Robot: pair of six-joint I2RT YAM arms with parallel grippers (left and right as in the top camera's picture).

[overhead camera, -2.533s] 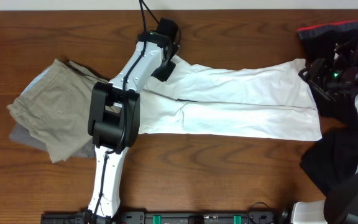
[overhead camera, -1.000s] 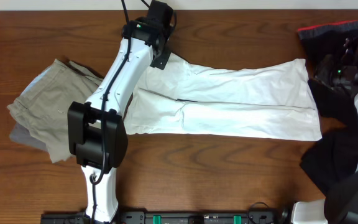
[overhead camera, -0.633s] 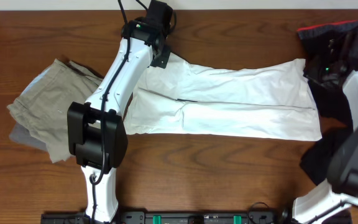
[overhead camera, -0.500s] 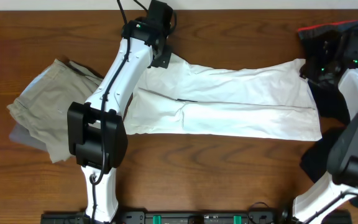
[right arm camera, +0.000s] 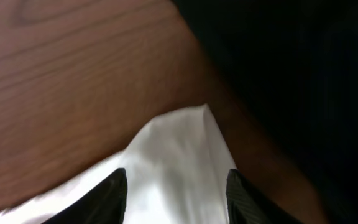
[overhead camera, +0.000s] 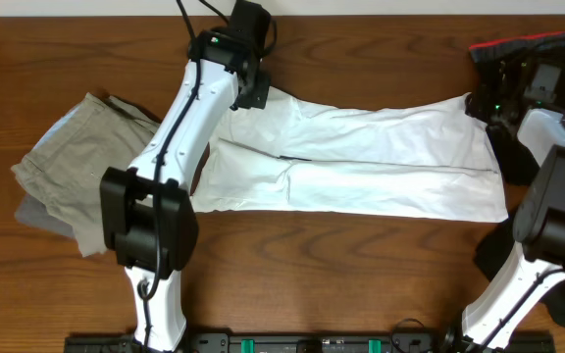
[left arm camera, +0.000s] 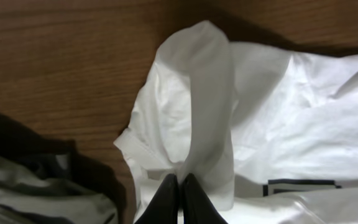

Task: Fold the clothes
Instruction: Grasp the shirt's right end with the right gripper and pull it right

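I need to bring my left gripper back over the near layer's end [overhead camera: 233,184] by the khaki garment and release the pinched fold, as the T-shirt's far part is still unfolded.
The white T-shirt [overhead camera: 361,157] lies folded into a long band across the table's middle. My left gripper [overhead camera: 255,93] is at its upper left corner, shut on a pinched fold of the white cloth [left arm camera: 194,134]; a bit of dark print [left arm camera: 300,185] shows beside it. My right gripper [overhead camera: 479,101] is open at the shirt's upper right corner, its fingers either side of the white corner [right arm camera: 176,149]. The chest print is mostly hidden.
A khaki-beige folded garment [overhead camera: 81,181] lies at the left, also showing in the left wrist view [left arm camera: 36,186]. A black garment with a red stripe [overhead camera: 533,49] lies at the far right, dark in the right wrist view [right arm camera: 303,74]. More black cloth [overhead camera: 528,245] lies lower right.
My right arm has swung left from the black garment to the shirt's upper right corner. My left gripper has moved up to the shirt's upper left corner and stays there.
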